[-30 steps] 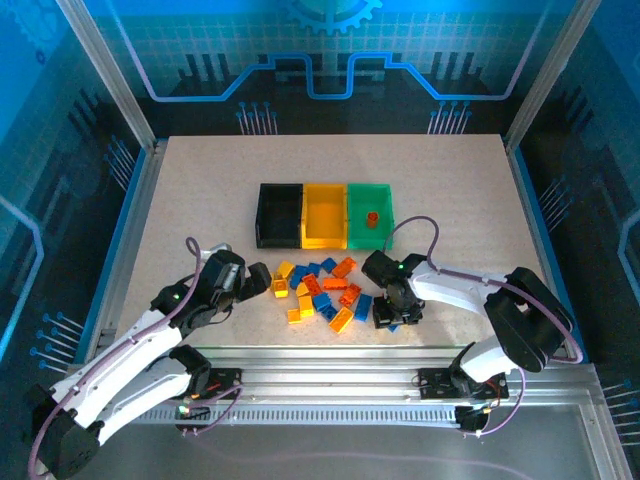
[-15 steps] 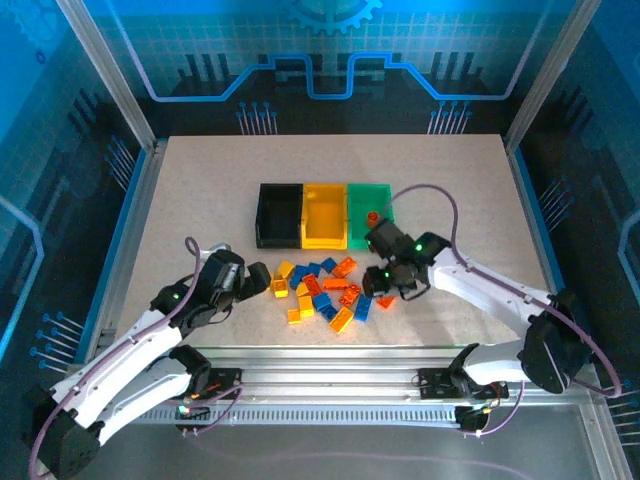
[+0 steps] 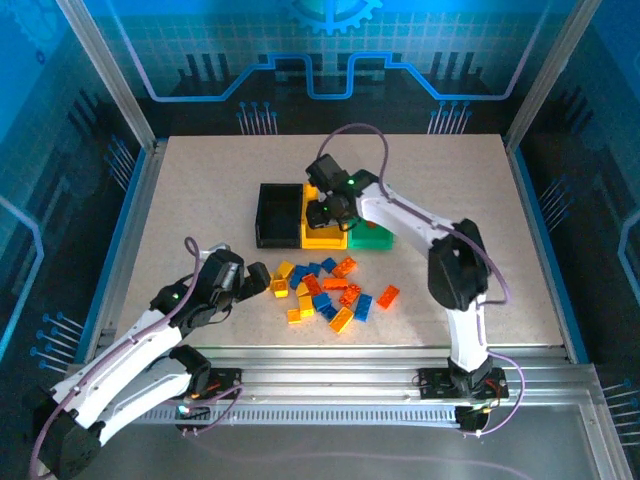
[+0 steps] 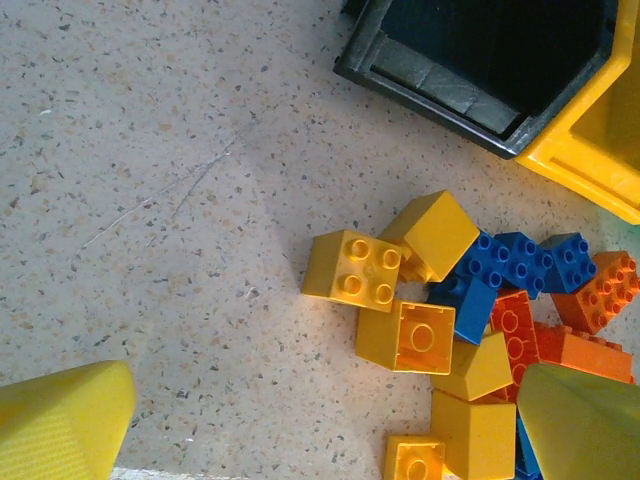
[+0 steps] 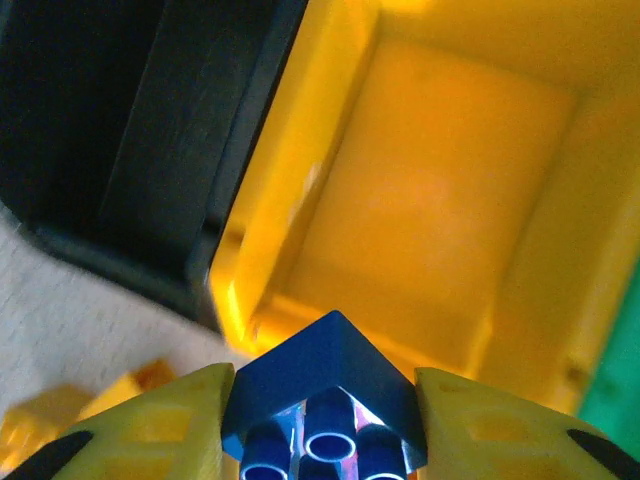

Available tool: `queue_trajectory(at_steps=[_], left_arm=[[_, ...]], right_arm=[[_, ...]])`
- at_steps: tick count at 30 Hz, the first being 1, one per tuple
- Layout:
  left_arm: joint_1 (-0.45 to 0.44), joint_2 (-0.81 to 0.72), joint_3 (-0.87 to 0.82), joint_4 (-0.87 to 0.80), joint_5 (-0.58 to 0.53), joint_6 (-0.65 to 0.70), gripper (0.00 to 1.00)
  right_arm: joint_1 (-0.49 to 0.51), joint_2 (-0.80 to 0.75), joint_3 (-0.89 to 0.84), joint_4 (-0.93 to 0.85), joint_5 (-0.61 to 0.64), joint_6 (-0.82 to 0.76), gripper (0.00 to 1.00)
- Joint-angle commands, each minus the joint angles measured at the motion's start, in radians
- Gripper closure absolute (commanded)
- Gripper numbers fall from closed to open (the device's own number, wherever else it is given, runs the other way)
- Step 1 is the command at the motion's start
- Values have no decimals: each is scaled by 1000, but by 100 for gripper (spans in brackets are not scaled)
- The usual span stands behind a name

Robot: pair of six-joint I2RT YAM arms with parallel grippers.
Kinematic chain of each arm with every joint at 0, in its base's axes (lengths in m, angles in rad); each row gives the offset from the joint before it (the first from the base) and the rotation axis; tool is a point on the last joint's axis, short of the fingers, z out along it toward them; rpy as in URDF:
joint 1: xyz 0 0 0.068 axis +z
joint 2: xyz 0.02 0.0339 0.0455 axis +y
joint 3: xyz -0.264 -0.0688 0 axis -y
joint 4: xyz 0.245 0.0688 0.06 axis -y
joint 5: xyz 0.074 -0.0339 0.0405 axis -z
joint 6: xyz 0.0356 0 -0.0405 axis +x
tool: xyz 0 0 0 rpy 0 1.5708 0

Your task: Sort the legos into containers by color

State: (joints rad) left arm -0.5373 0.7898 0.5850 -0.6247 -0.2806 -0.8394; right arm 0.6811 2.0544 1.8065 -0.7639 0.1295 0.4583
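Note:
Next, my left gripper should lower and advance onto the studded yellow lego at the pile's edge.
The legos (image 3: 325, 290) lie in a loose pile of yellow, blue and orange-red bricks at the table's near middle. Behind them stand the containers: a black bin (image 3: 278, 215), a yellow bin (image 3: 322, 232) and a green bin (image 3: 375, 238), the last partly hidden by the right arm. My right gripper (image 3: 325, 205) hangs over the yellow bin near its black neighbour, shut on a blue brick (image 5: 325, 385) above the yellow bin's floor (image 5: 440, 200). My left gripper (image 3: 258, 278) stands open just left of the pile, with yellow bricks (image 4: 352, 268) ahead of its fingers (image 4: 60, 420).
One orange brick (image 3: 387, 296) lies apart at the pile's right. The black bin's corner (image 4: 480, 70) and the yellow bin's edge (image 4: 590, 150) sit beyond the pile in the left wrist view. The right arm's cable (image 3: 365, 140) loops above the bins.
My right arm has swung from the pile's right side up and left to above the yellow bin, carrying the blue brick. The left arm has not moved.

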Motion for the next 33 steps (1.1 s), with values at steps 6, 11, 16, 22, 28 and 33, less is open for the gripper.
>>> queue_trajectory(at_steps=[6,11,16,22,28,33], left_arm=[[16,-6,-7,-28,34,12,1],[17,-7,-1,-35,34,22,1],[16,21,13,-10,48,65,9],[10,213,30,110,75,96,16],[11,381,78,231,34,111,16],[20,468,101,259,-14,97,23]], right_arm=[[-39,166,164,-61,42,5,43],[-41,139,178,-32,12,6,28],[-28,-7,79,18,6,13,28],[-22,-234,-212,133,-36,46,28],[-23,-369,-361,170,-52,61,28],[-28,-429,-416,186,-54,63,28]])
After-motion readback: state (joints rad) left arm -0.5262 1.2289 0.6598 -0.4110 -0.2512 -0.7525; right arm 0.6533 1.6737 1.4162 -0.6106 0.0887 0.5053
